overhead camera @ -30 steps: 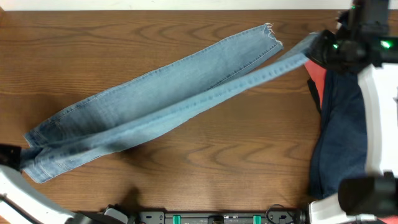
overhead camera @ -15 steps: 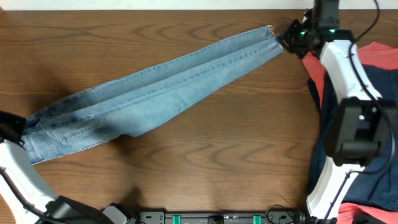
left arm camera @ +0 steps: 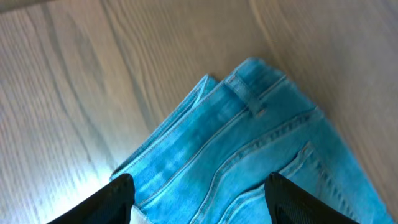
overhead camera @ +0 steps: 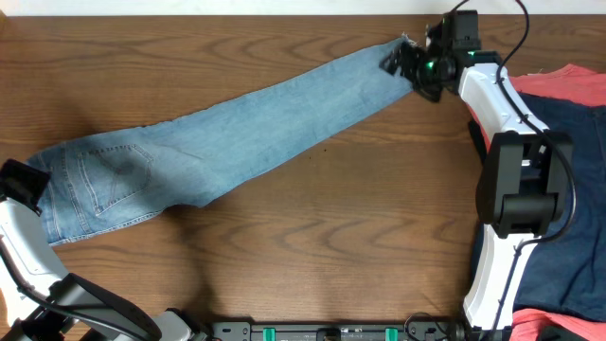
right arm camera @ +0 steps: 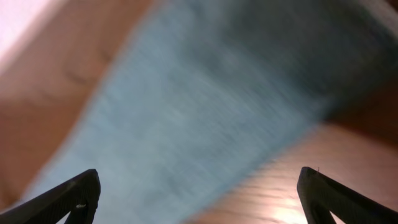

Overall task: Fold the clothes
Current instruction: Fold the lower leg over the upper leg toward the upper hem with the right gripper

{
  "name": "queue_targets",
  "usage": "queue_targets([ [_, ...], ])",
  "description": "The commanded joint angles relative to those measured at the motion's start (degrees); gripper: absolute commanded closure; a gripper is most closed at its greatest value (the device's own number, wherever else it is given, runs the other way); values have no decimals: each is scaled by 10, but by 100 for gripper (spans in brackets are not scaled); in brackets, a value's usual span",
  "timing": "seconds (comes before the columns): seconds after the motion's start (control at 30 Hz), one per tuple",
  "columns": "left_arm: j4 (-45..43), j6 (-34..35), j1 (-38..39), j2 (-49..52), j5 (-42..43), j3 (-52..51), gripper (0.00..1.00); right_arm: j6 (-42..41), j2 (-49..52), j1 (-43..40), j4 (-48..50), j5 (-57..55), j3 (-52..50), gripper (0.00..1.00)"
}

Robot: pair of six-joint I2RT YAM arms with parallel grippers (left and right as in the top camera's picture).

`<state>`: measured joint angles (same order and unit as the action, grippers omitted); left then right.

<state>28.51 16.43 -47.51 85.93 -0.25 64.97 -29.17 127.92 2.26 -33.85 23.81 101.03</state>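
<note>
The leg end lies below my wide-open right gripper, which is still clear of the denim (right arm camera: 205, 99). I will lower my right gripper onto the denim's near edge (right arm camera: 303, 118) beside the hem next and close it.
The clothes, light-blue jeans (overhead camera: 227, 142), lie flat on the table in a long diagonal strip. The waist and a stitched back pocket (overhead camera: 109, 175) are at the lower left, and the frayed hems (overhead camera: 402, 47) are at the upper right. My left gripper (overhead camera: 33, 185) sits at the waist end. In the left wrist view it (left arm camera: 200, 196) stands open over the waistband (left arm camera: 249, 93), gripping nothing. My right gripper (overhead camera: 396, 62) is at the hem end. The blurred right wrist view shows it (right arm camera: 199, 196) wide open above the denim (right arm camera: 205, 99) and holding nothing.
A dark navy garment (overhead camera: 568, 189) and a red-orange garment (overhead camera: 578, 80) are heaped at the right side, under and behind the right arm. Bare wood (overhead camera: 331, 227) stretches in front of the jeans. A black rail (overhead camera: 331, 332) runs along the front edge.
Both grippers have opened and let go of the jeans. The raised, stretched leg has dropped flat onto the other. The right gripper has moved left to the hems.
</note>
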Motion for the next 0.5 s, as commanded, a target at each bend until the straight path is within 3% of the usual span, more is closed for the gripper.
queue_targets([
  [0.0,23,-18,2,1,-8,19,32,85,7,-9,-41,-70,7,1],
  [0.27,111,-17,2,1,-2,16,33,84,16,-15,20,-131,5,1],
  [0.47,106,-18,2,15,-7,-22,33,57,61,-16,69,-130,5,4],
])
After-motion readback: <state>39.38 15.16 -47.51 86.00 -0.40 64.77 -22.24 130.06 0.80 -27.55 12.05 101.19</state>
